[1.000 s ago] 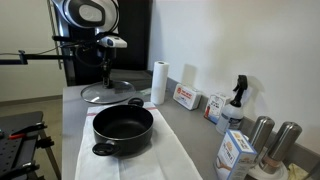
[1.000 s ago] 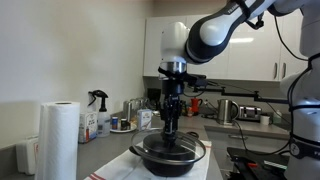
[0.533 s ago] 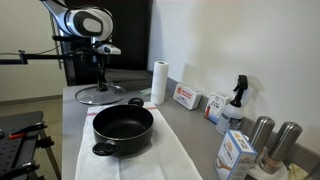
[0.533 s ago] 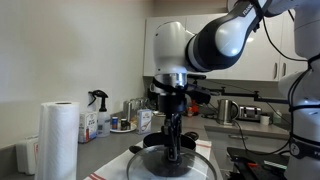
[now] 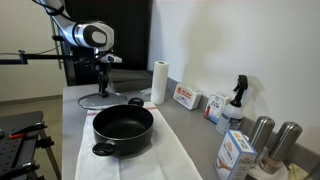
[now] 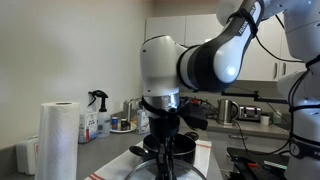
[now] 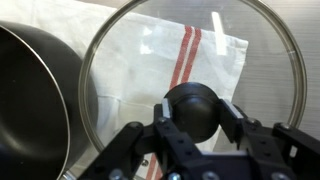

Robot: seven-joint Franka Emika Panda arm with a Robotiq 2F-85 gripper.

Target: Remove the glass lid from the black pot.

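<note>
My gripper should move down next, easing toward the side of the paper towel roll, and let go of the black knob over the towel end, because the red-striped towel end (image 7: 184, 62) is below my gripper.
The black pot (image 5: 122, 126) stands open on a white towel, and its rim shows at the left of the wrist view (image 7: 30, 110). The glass lid (image 5: 88, 102) hangs off the pot, low over the counter on its far side. My gripper (image 5: 102, 90) is shut on the lid's black knob. In the wrist view my gripper (image 7: 190, 118) has a finger on each side of the knob, and the glass lid (image 7: 240, 60) spreads over the towel beside the pot. In an exterior view the arm hides most of the pot, and the gripper (image 6: 165, 158) holds the lid (image 6: 140, 172) near the bottom.
The white towel with red stripes (image 7: 180, 50) lies under the pot. A paper towel roll (image 5: 158, 82) stands behind it. Boxes (image 5: 186, 97), a spray bottle (image 5: 237, 100) and metal shakers (image 5: 262, 135) line the wall side. A kettle (image 6: 228, 110) stands on the far counter.
The gripper has carried the lid further away from the pot and lower towards the counter. The pot has not moved.
</note>
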